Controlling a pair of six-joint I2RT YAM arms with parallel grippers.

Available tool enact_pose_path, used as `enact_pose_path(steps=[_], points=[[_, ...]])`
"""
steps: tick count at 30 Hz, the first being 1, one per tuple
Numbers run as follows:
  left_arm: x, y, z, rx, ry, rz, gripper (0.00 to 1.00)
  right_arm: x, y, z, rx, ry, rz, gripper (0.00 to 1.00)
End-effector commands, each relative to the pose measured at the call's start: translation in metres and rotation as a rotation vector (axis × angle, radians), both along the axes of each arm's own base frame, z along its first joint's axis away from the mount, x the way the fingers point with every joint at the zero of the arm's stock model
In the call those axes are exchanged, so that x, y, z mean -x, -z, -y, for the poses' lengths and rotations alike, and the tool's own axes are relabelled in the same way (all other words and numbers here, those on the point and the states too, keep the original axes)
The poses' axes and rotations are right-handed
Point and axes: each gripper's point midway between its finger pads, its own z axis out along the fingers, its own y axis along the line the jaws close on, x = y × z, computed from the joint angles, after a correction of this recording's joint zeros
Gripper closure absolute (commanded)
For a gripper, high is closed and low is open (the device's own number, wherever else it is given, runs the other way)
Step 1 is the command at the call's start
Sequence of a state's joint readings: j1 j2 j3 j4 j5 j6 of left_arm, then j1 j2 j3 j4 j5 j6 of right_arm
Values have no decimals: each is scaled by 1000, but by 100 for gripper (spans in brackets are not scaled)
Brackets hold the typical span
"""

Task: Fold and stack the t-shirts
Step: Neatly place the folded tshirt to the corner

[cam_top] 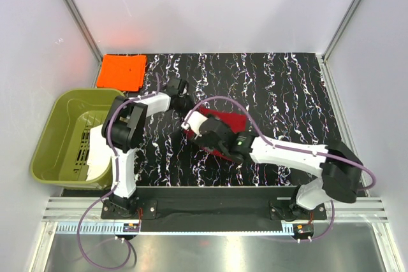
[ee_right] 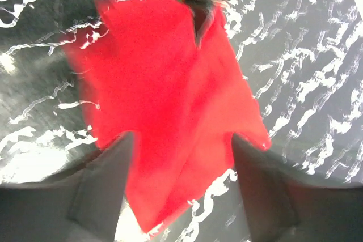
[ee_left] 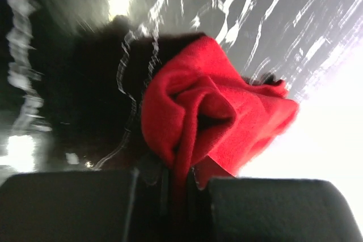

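Observation:
My left gripper should next lift the red t-shirt outward and to the left in the top view. It should then let go of it on the orange t-shirt (cam_top: 121,71), because that one lies folded.
The dark red t-shirt (cam_top: 233,121) lies partly folded on the black marbled table, mid-table, half hidden under my right arm. My left gripper (cam_top: 182,98) sits at its far left edge; in the left wrist view the gripper (ee_left: 181,182) is shut on a bunched fold of the red t-shirt (ee_left: 215,111). My right gripper (cam_top: 201,128) hovers over the shirt; in the right wrist view the gripper (ee_right: 181,165) is open, its fingers (ee_right: 108,168) spread above the flat red t-shirt (ee_right: 170,83). The orange t-shirt (cam_top: 121,71) lies folded at the far left corner.
An olive-green plastic tub (cam_top: 60,125) stands on the table, at its left edge, with something white (cam_top: 102,151) inside. White walls enclose the table at the back and both sides. The table (cam_top: 287,93) is black with white veins.

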State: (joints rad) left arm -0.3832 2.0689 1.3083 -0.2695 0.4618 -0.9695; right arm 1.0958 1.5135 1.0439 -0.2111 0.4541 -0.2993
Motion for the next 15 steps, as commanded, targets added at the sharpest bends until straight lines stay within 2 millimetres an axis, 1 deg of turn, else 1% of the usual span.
enact_pose_path(steps=[1,2,3,4,5,6,7,8,9,10,11,12,13,14,15], points=[[-29,-14,-41,-226,43,163,100,-1,-39,23,-170,150,1,18],[-41,-32,-45,-255,50,216,100,-1,-50,35,-201,199,9,12],[-39,-35,-53,-302,67,209,100,0,-53,43,-221,235,-1,6],[-44,-39,-61,-357,102,247,100,4,-51,55,-224,286,-34,0],[-54,-53,-64,-379,104,288,100,8,-58,63,-259,319,-42,0],[-54,-55,-71,-422,112,291,100,11,-60,68,-267,339,-55,0],[-58,-63,-75,-448,145,332,100,18,-54,76,-266,376,-91,0],[-65,-74,-78,-470,147,362,100,21,-59,82,-285,398,-96,0],[-66,-78,-83,-501,156,371,100,23,-59,84,-298,416,-107,0],[-71,-84,-90,-549,181,409,100,27,-56,89,-309,443,-130,0],[-79,-96,-92,-564,186,443,100,30,-58,90,-325,446,-141,0],[-85,-99,-103,-633,174,458,100,33,-56,92,-330,457,-153,0],[-91,-102,-108,-669,211,488,100,35,-53,94,-339,469,-166,0],[-102,-117,-110,-691,209,530,100,37,-52,95,-346,472,-173,0],[-108,-121,-120,-746,201,538,100,39,-44,98,-335,476,-182,0]])
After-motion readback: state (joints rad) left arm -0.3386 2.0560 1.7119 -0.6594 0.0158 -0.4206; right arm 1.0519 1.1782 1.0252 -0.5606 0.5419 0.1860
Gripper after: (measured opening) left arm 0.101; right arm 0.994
